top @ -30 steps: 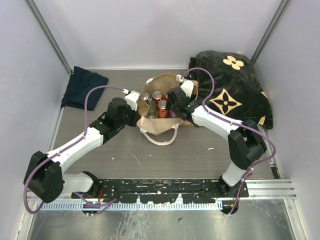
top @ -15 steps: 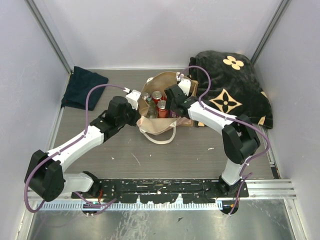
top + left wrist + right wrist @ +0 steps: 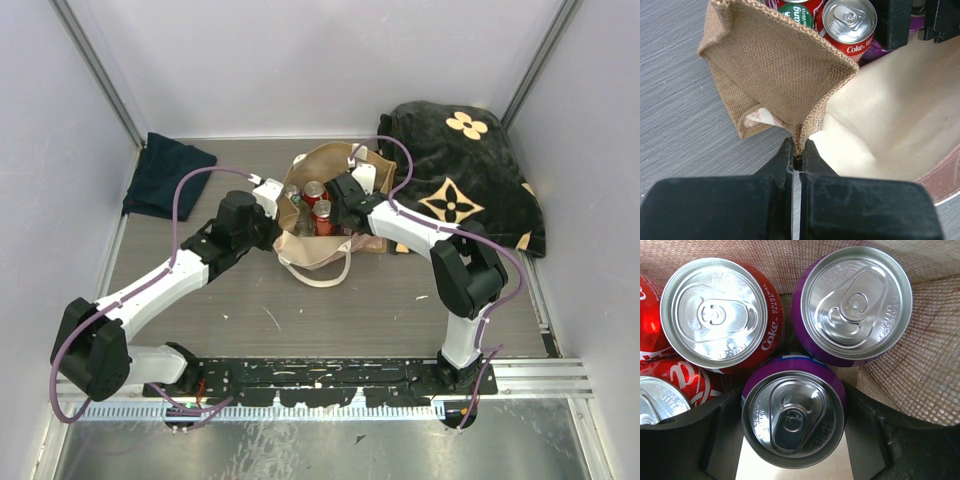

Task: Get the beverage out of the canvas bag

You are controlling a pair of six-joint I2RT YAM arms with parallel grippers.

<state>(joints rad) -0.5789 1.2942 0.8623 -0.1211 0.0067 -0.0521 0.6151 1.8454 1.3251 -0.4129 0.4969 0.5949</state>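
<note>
I will next lift the purple can from the bag (image 3: 312,252) with my right gripper, move back, lower and release it on the tabletop near the blanket (image 3: 403,284), since that spot is empty.
The canvas bag (image 3: 312,252) stands open at the table's middle with several drink cans inside. My left gripper (image 3: 279,220) is shut on the bag's left rim, pinching the burlap edge (image 3: 799,135) between its fingers. My right gripper (image 3: 336,214) reaches down into the bag. In the right wrist view its two fingers press on both sides of a purple can (image 3: 793,417), seen from above. A second purple can (image 3: 856,305) and a red Coke can (image 3: 715,315) stand right behind it. Red Coke cans (image 3: 849,22) also show in the left wrist view.
A black blanket with tan flower marks (image 3: 470,180) lies at the back right, close to the bag. A dark navy folded cloth (image 3: 165,175) lies at the back left. A green-capped bottle (image 3: 802,15) stands in the bag among the cans. Grey walls surround the table.
My right gripper has moved left and deeper into the bag, over the cans. The right arm's elbow has swung inward. My left gripper keeps its hold on the bag's rim.
</note>
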